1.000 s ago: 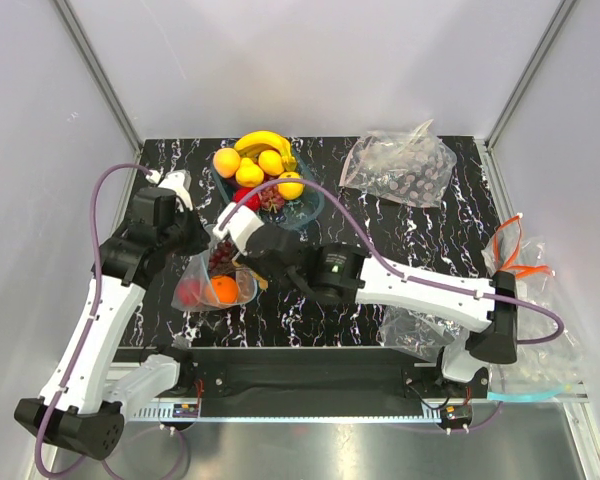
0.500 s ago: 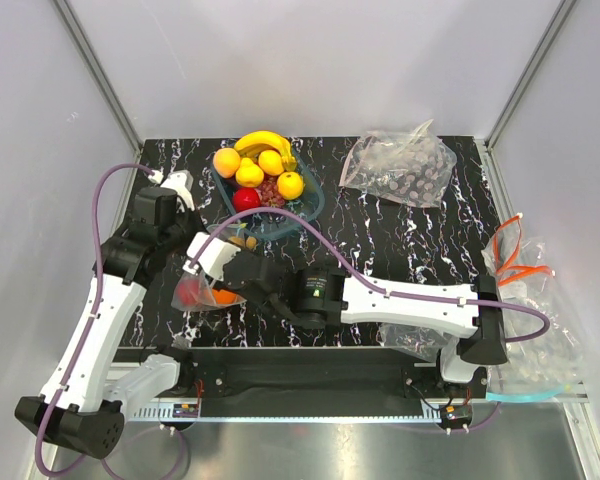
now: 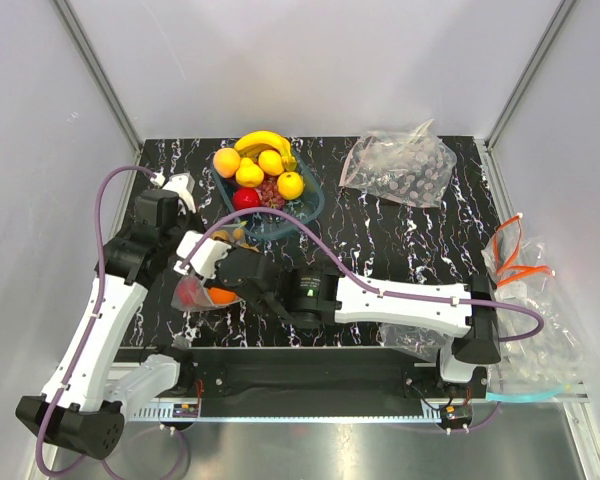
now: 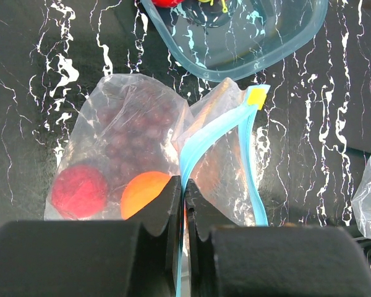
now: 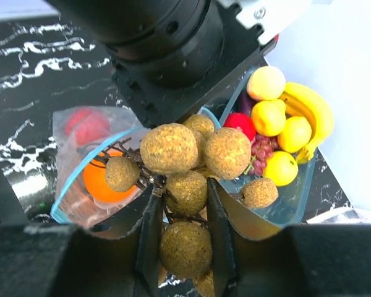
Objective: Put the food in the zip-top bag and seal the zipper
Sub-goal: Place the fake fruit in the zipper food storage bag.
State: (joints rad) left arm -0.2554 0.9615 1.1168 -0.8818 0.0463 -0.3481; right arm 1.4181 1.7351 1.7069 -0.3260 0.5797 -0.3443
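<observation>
I should lower my right gripper into the bag's opening and release the tan fruits there, as the bag's blue zipper edges are apart below the tan fruit cluster (image 5: 173, 148).
The zip-top bag (image 4: 130, 117) lies on the black marbled table left of the bowl. It holds a red apple (image 4: 79, 190), an orange (image 4: 145, 193) and dark grapes (image 4: 127, 133). My left gripper (image 4: 185, 193) is shut on the zipper (image 4: 201, 142), holding one lip of the mouth up. My right gripper (image 5: 182, 198) is shut on the tan fruit cluster (image 5: 173, 148) and holds it just above the bag's open mouth (image 5: 80, 170). In the top view the right gripper (image 3: 223, 265) is over the bag (image 3: 205, 295), beside the left gripper (image 3: 185, 262).
The clear blue bowl (image 3: 308, 208) behind the bag holds a banana (image 3: 263, 141), yellow fruits, a red apple (image 3: 246, 198) and grapes. Another wrinkled clear bag (image 3: 400, 165) lies at the back right. More bags and orange straps (image 3: 518, 258) lie at the right edge.
My right gripper has carried the tan fruit cluster from the bowl leftward and nearer, to above the bag's mouth. The left gripper still holds the zipper.
</observation>
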